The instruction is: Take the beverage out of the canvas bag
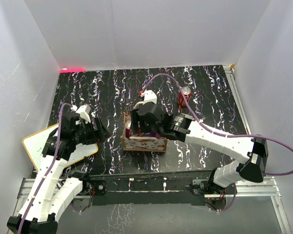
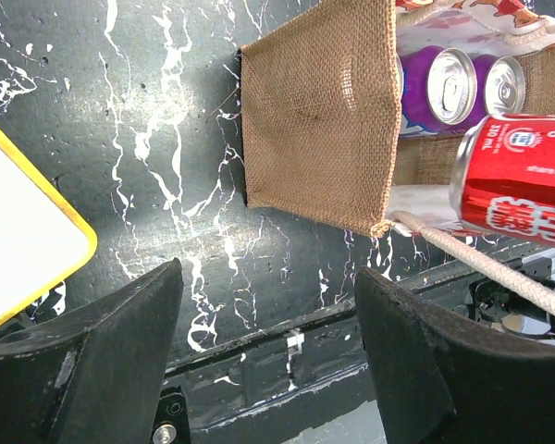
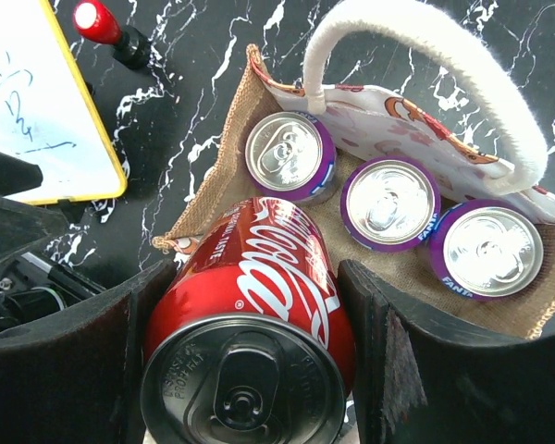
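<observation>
I will next move my right gripper to the right in the top view and down to the tabletop beside the second red can, because that spot is clear.
The canvas bag stands at the table's middle, a tan boxy tote with a cream rope handle. Three purple cans stand upright on its burlap floor. My right gripper is shut on a red cola can, which lies tilted over the bag's near corner. That can also shows at the right edge of the left wrist view, above the bag. My left gripper hangs open and empty left of the bag, apart from it. From above, the right gripper covers the bag's top.
A second red can stands on the table behind and right of the bag. A white board with a yellow-orange rim lies at the left under my left arm. A red-capped black object lies near the board. The table's metal front rail runs close by.
</observation>
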Motion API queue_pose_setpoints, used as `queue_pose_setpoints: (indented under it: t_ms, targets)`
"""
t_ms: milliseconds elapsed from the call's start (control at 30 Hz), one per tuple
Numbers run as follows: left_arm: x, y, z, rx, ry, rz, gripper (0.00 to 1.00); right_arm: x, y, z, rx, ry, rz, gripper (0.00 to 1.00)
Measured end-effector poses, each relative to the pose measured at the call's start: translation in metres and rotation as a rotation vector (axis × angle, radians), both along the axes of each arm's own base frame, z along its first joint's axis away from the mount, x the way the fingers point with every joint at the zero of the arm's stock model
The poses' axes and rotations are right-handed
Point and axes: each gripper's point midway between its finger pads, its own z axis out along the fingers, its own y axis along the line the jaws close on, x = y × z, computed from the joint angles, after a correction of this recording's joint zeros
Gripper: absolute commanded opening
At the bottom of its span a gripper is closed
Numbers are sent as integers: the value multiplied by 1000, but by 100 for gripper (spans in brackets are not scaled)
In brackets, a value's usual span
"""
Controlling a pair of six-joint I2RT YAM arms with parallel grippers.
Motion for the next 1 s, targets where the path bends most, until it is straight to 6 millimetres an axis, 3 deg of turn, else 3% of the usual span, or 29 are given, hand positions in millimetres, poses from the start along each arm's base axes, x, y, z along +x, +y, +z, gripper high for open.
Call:
queue_pose_setpoints:
  t_ms: [533,1000]
  targets:
    - [-1,1,4,0,-22,2,73,11,-18,71,44,-158,-32,7]
    - [1,1,-2,5,8,2,73,10,-94,137,58,-341,-182,7]
